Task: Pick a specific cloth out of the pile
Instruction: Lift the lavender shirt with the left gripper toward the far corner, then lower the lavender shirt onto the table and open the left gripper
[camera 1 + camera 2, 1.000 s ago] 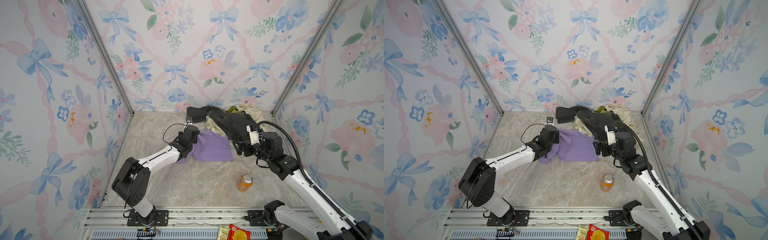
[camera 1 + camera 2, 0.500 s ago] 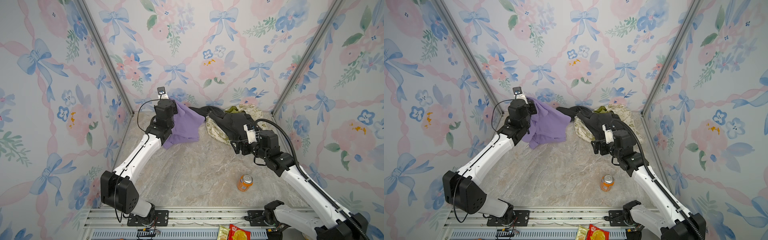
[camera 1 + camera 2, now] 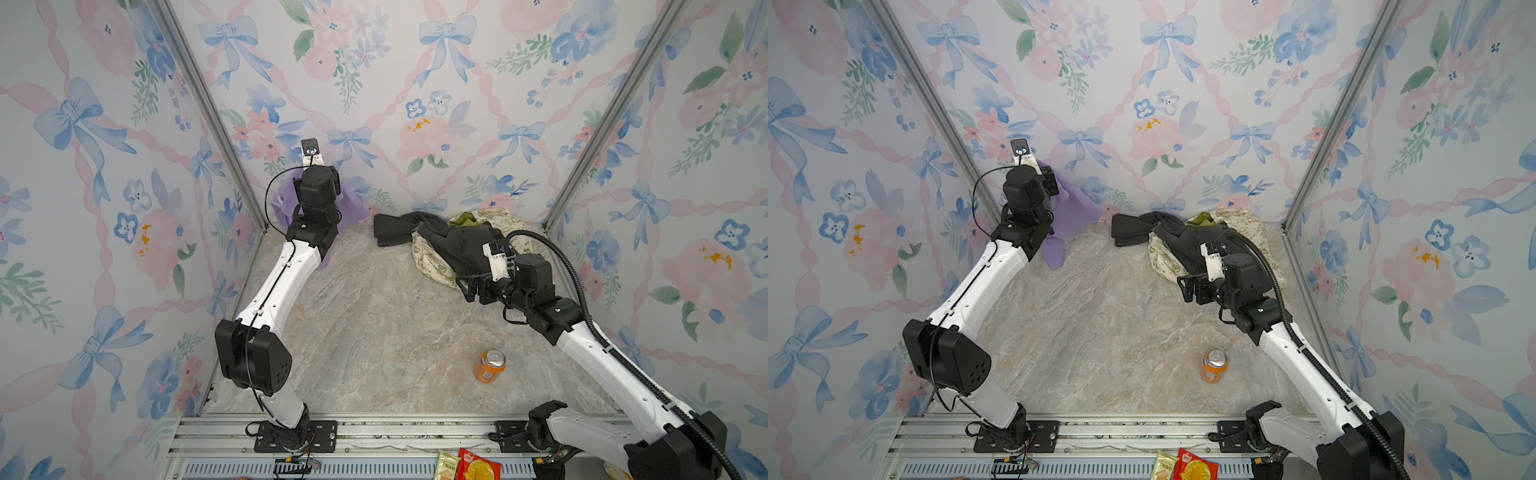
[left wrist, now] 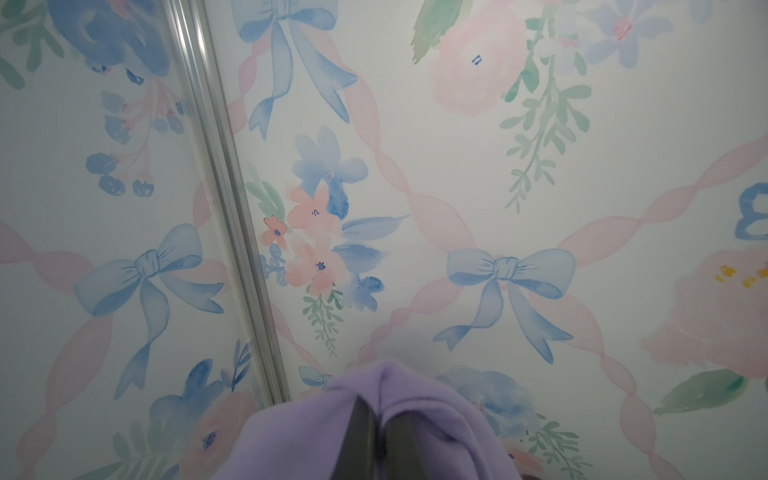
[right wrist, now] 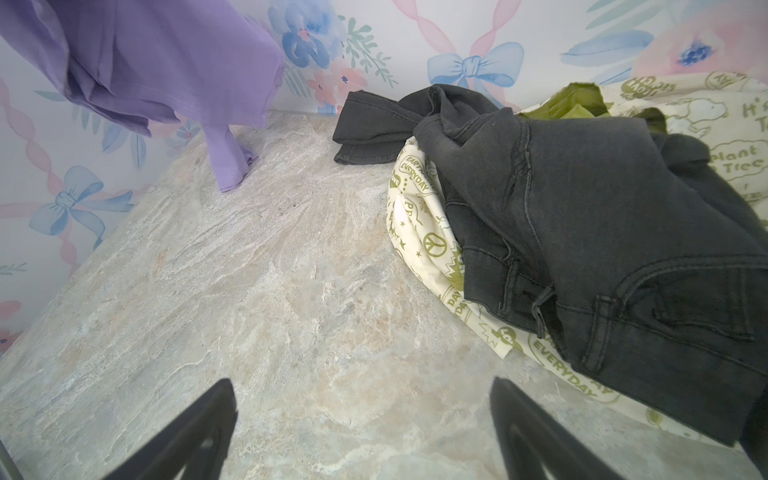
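Observation:
My left gripper next draws the lavender cloth (image 3: 1075, 208) down and back toward the base onto the bare table below and releases the fold of the cloth.
The lavender cloth (image 3: 1075, 208) hangs by the back left corner, clear of the pile. Its lowest tip (image 5: 230, 166) touches the table. My left gripper (image 4: 380, 419) is raised high there and shut on a fold of the cloth (image 4: 432, 407), which drapes over both fingers. In a top view the wrist hides most of the cloth (image 3: 353, 203). The pile (image 3: 461, 241) lies at the back right: a dark grey garment (image 5: 582, 208) on cream fabric with olive print (image 5: 419, 232). My right gripper (image 5: 361, 386) is open and empty, low over bare table in front of the pile (image 3: 1187, 245).
An orange drink can (image 3: 489, 365) stands on the table near the front right, beside the right arm. Snack packets (image 3: 469, 465) lie below the front rail. Floral walls close in on three sides, with a metal post (image 4: 224, 208) just beyond the left gripper.
The left gripper has carried the lavender cloth up off the table and away to the back left corner. The right gripper has moved a little to the left and stays open.

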`<state>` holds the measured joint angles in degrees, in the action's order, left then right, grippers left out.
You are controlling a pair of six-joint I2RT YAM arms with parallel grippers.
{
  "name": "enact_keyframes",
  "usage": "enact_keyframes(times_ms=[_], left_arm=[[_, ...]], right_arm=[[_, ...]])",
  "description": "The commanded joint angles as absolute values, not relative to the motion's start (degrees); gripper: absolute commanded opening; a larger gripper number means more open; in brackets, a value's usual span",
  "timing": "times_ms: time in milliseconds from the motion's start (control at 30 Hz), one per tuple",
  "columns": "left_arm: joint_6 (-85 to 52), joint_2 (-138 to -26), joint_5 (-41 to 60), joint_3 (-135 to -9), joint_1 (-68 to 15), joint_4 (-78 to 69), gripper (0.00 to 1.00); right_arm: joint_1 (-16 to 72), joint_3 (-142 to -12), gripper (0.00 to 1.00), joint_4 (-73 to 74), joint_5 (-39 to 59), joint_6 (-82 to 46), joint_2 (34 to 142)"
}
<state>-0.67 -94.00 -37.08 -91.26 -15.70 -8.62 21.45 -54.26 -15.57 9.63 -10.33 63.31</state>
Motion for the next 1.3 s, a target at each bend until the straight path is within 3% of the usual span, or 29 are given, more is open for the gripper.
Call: enact_keyframes(times_ms=[0, 333, 933, 1067, 1267], left_arm=[[-4.67, -89.61, -38.52, -78.41, -15.23, -15.36, 0.00], [-19.94, -79.65, -33.79, -48.60, -15.35, -18.08, 0.00], [-34.36, -68.17, -36.09, -21.53, -23.18, -18.11, 0.01], [-36.88, -65.47, -34.80, -17.93, -23.99, -18.10, 0.09], [-35.56, -56.36, -33.61, -19.06, -24.85, -13.10, 0.51]], right_arm=[[21.09, -53.88, 0.97, -14.88, 11.04, -11.30, 62.84], [21.09, -52.57, 0.97, -17.18, 12.08, -10.41, 61.92], [21.10, -48.75, 0.97, -17.88, 11.95, -9.60, 60.95], [21.10, -48.25, 0.97, -17.84, 11.26, -9.24, 60.82], [21.01, -47.95, 0.97, -17.49, 10.99, -9.07, 60.44]])
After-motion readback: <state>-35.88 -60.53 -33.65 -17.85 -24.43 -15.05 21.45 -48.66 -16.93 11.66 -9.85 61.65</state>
